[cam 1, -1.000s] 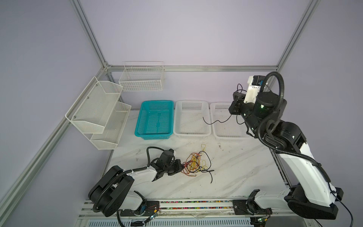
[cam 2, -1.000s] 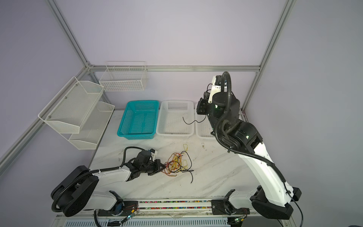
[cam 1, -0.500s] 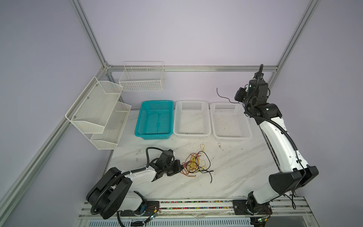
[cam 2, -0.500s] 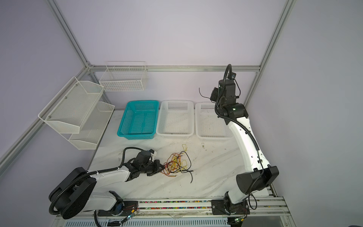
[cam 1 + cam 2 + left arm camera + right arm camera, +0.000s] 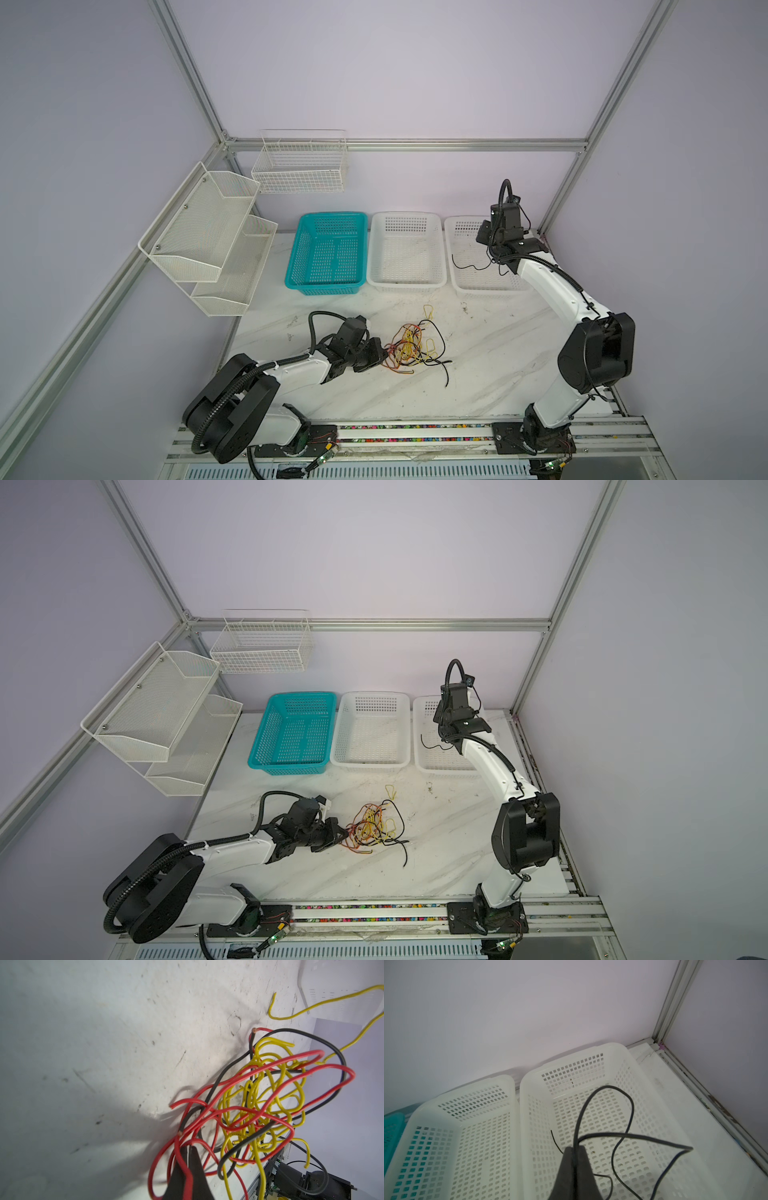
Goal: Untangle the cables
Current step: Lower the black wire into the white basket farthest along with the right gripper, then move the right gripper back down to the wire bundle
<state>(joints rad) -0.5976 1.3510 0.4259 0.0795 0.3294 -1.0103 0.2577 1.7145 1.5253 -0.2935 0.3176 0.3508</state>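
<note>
My right gripper moves down next toward the bottom of the white basket (image 5: 475,257) (image 5: 600,1152) where the black cable's loops dangle. It frees the black cable, as the basket's bottom lies below.
A tangle of red, yellow and black cables (image 5: 411,349) (image 5: 374,827) (image 5: 259,1101) lies on the marble table. My left gripper (image 5: 384,358) (image 5: 345,835) (image 5: 189,1147) rests low at the tangle's left edge, shut on a red cable (image 5: 182,1161) that runs between its fingers. My right gripper (image 5: 496,259) (image 5: 446,739) (image 5: 574,1148) hangs over the right white basket (image 5: 453,249) (image 5: 417,733) (image 5: 527,1086). It is shut on a single black cable (image 5: 473,267) (image 5: 434,746) (image 5: 630,1103), whose loops dangle into that basket.
A middle white basket (image 5: 405,216) and a teal basket (image 5: 332,216) stand in a row along the back. A two-tier mesh shelf (image 5: 208,232) hangs on the left wall and a wire basket (image 5: 301,166) on the back wall. Frame posts stand at the back corners.
My right arm has swung back and come down over the right white basket with the black cable in its grip. The left arm and the tangle have not moved.
</note>
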